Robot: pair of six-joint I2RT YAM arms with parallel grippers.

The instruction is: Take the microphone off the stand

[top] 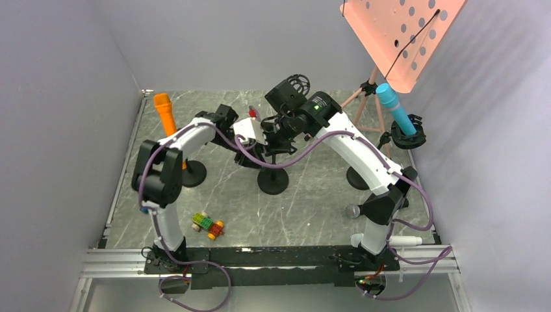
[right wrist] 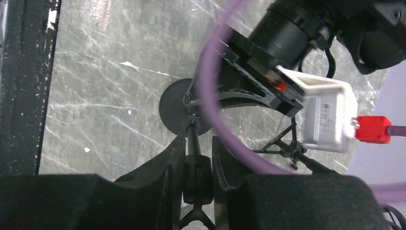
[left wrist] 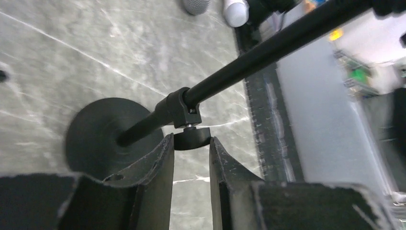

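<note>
Next, the right gripper moves down, carries the stand outward and releases it there, since the clear tabletop by the small black tripod lies below and outward of it.
A black stand with a round base (top: 273,181) is at the table's middle. My left gripper (top: 255,151) is shut on the small black knob (left wrist: 191,138) of the clamp on the stand's pole (left wrist: 268,50). My right gripper (top: 279,130) is shut on the black collar (right wrist: 197,175) higher on the same pole, above the base (right wrist: 173,108). An orange microphone (top: 164,112) stands in a stand at the left. A blue microphone (top: 395,107) sits in a clip at the right. A white microphone with a white head lies on the table near the right arm's base.
An orange perforated music desk (top: 399,36) on a tripod (top: 370,88) stands at the back right. A small toy of coloured bricks (top: 208,225) lies front left. Grey walls close in the left, back and right sides. A black rail (top: 260,257) runs along the near edge.
</note>
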